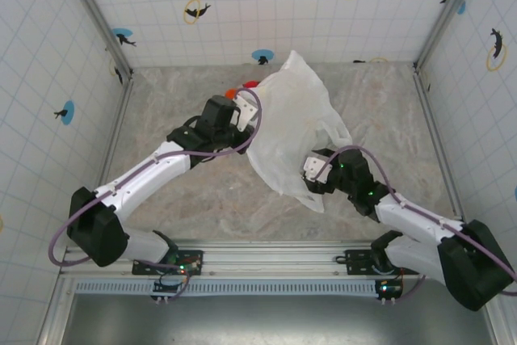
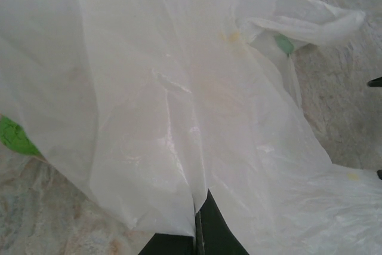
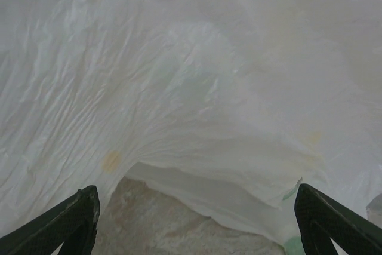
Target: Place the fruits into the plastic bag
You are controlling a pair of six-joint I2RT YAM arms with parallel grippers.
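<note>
The raised film leaves the fruits only peeking out, so I next need to move the pinched fold in my left gripper a little toward the bag's middle [image 1: 284,128] [image 2: 221,100] and let go of it.
The plastic bag [image 1: 295,123] is a crinkly white film sack held up over the middle of the table. My left gripper [image 1: 247,112] is shut on a fold of its film [image 2: 179,147], with the jaws [image 2: 200,222] pinched together. An orange fruit [image 1: 232,93] and a red one [image 1: 252,84] peek out behind that gripper. A green fruit [image 2: 12,135] shows at the bag's left edge. My right gripper [image 1: 311,181] stands open at the bag's near end. Its fingers [image 3: 80,216] are wide apart, and the bag's hem [image 3: 215,183] hangs between them above the table.
The marble table [image 1: 178,191] is fenced by tiled walls with metal posts at the corners [image 1: 121,62]. A loop handle [image 2: 310,22] with a small green mark [image 2: 285,44] trails to the right. Bare marble lies to the left and right of the bag.
</note>
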